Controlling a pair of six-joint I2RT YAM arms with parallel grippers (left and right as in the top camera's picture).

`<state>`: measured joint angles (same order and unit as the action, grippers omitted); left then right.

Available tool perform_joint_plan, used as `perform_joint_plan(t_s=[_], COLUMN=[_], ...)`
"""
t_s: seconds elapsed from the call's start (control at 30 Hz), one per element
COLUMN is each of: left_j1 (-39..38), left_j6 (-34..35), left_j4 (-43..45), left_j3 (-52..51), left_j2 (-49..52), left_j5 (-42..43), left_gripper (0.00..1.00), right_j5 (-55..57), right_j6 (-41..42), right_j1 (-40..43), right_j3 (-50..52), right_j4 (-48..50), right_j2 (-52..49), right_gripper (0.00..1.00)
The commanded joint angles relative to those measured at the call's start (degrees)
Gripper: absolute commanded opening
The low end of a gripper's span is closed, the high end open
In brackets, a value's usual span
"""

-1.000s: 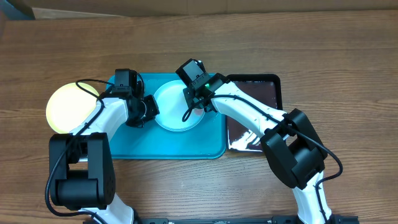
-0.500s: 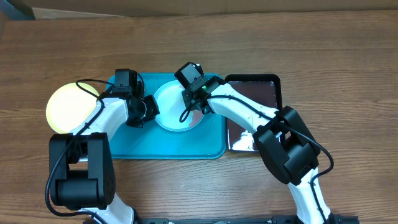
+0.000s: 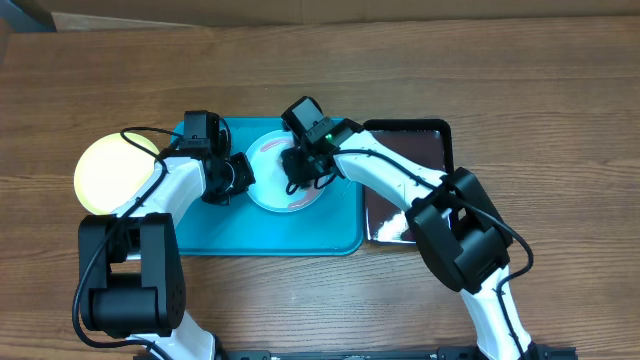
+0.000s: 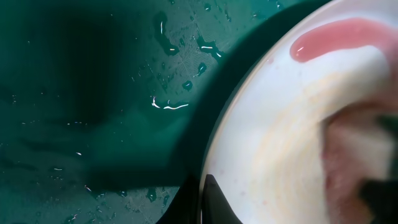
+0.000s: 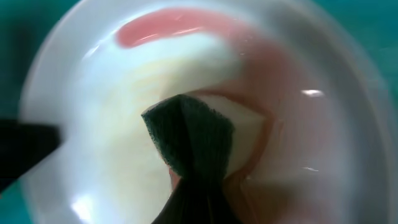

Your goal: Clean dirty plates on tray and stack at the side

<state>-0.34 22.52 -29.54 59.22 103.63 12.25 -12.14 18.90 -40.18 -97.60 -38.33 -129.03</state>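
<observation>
Next, my right gripper lifts off the plate, moves right in the overhead view to the black pan (image 3: 426,148), lowers and releases the sponge inside.
A white plate (image 3: 270,185) lies on the turquoise tray (image 3: 300,235), wet and streaked with a pink smear (image 4: 329,40). My left gripper (image 3: 240,174) is shut on the plate's left rim, one dark finger (image 4: 214,199) lying on its upper face. My right gripper (image 3: 300,166) is shut on a sponge (image 5: 186,140) with a dark green face, pressed onto the inside of the white plate (image 5: 93,124). A yellow-green plate (image 3: 108,170) rests on the table left of the tray, apart from both grippers.
A glossy black pan (image 3: 415,150) sits against the tray's right side, under the right arm. The tray's surface (image 4: 93,93) carries water drops. Bare wooden table (image 3: 560,120) surrounds the tray.
My right gripper has dragged the sponge leftward and nearer across the white plate, and a pink smear now shows on it. The left gripper has stayed put on the rim.
</observation>
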Motion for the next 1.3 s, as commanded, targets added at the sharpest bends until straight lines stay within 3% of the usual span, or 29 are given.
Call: perform_joint_plan(t_s=[0.0, 0.37, 0.43, 0.57, 0.77, 1.03, 1.07, 1.2, 1.27], left_j1=[-0.44, -0.44, -0.44, -0.44, -0.44, -0.44, -0.44, -0.44, -0.44], left_j6=[0.22, 0.2, 0.2, 0.2, 0.2, 0.17, 0.17, 0.17, 0.17], left_j4=[0.46, 0.42, 0.42, 0.42, 0.44, 0.15, 0.15, 0.15, 0.17], left_j3=[-0.35, -0.35, -0.35, -0.35, -0.35, -0.35, -0.35, -0.35, -0.35], left_j2=[0.72, 0.74, 0.74, 0.74, 0.74, 0.74, 0.74, 0.74, 0.74], left_j5=[1.33, 1.31, 1.31, 1.31, 1.31, 1.29, 1.29, 1.29, 1.27], left_gripper=[0.04, 0.04, 0.04, 0.04, 0.04, 0.04, 0.04, 0.04, 0.06], right_j5=[-14.84, -12.63, -2.29, 6.99, 13.18, 16.2, 16.39, 16.39, 16.35], right_j6=[0.2, -7.34, -8.5, -8.46, -6.64, -5.4, -5.4, -5.46, -5.42], right_j1=[-0.92, 9.07, 13.9, 19.47, 23.89, 24.09, 24.09, 24.2, 24.17], right_j3=[-3.85, -21.14, -21.31, -21.05, -14.64, -0.42, 1.14, 3.52, 3.13], right_j4=[-2.34, -25.66, -36.39, -47.58, -48.94, -36.3, -34.23, -30.77, -30.47], right_j2=[-2.43, 5.84, 8.48, 8.7, 8.7, 8.7, 8.7, 8.7, 8.76], right_gripper=[0.04, 0.04, 0.04, 0.04, 0.04, 0.04, 0.05, 0.46, 0.52])
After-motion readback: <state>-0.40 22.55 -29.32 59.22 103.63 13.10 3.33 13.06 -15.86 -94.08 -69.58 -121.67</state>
